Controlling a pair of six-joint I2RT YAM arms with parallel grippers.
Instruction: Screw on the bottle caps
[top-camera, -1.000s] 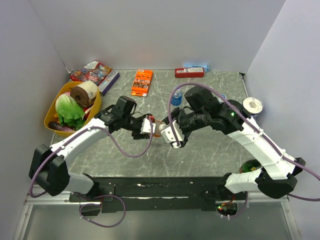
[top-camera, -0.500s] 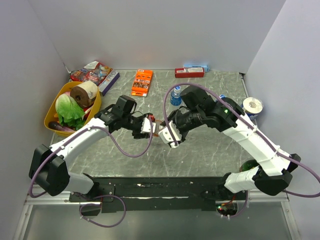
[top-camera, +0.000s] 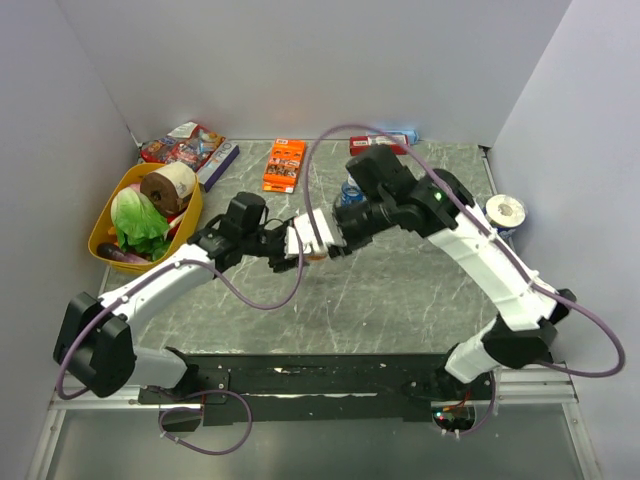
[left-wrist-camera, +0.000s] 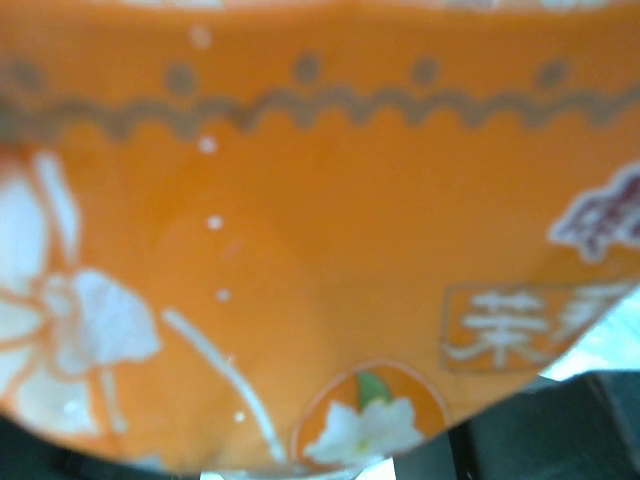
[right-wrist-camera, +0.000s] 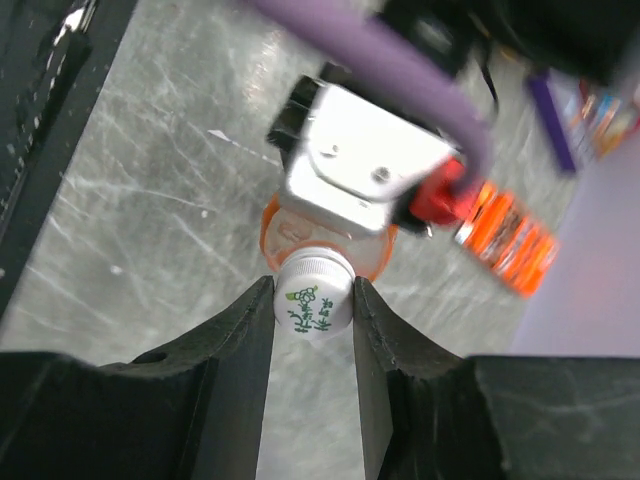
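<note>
My right gripper lowers the capped bottle down to the bare tabletop next and releases the cap there, since that clear spot lies below my gripper.
The taller clear bottle (left-wrist-camera: 320, 200) fills the left wrist view, its flowered orange label pressed close to the lens. My left gripper (top-camera: 291, 246) is shut on its body near the table's middle. A whitish cap (right-wrist-camera: 313, 298) with green print sits on the bottle's neck, above the orange shoulder (right-wrist-camera: 375, 255). My right gripper (right-wrist-camera: 313, 292) has closed on that cap, both fingers touching its sides. In the top view the right gripper (top-camera: 313, 237) meets the left one. A short bottle (top-camera: 351, 194) with a blue label stands just behind the right wrist.
A yellow basket (top-camera: 103, 226) with lettuce and a paper roll sits at the left. An orange box (top-camera: 285, 165), a red box (top-camera: 378, 145) and snack packets (top-camera: 185, 146) lie along the back. A white tape roll (top-camera: 505, 211) is at the right edge.
My right arm swung left and away from me to the bottle's top, and its jaws narrowed onto the whitish cap. The left gripper kept hold of the orange bottle, shifting slightly.
</note>
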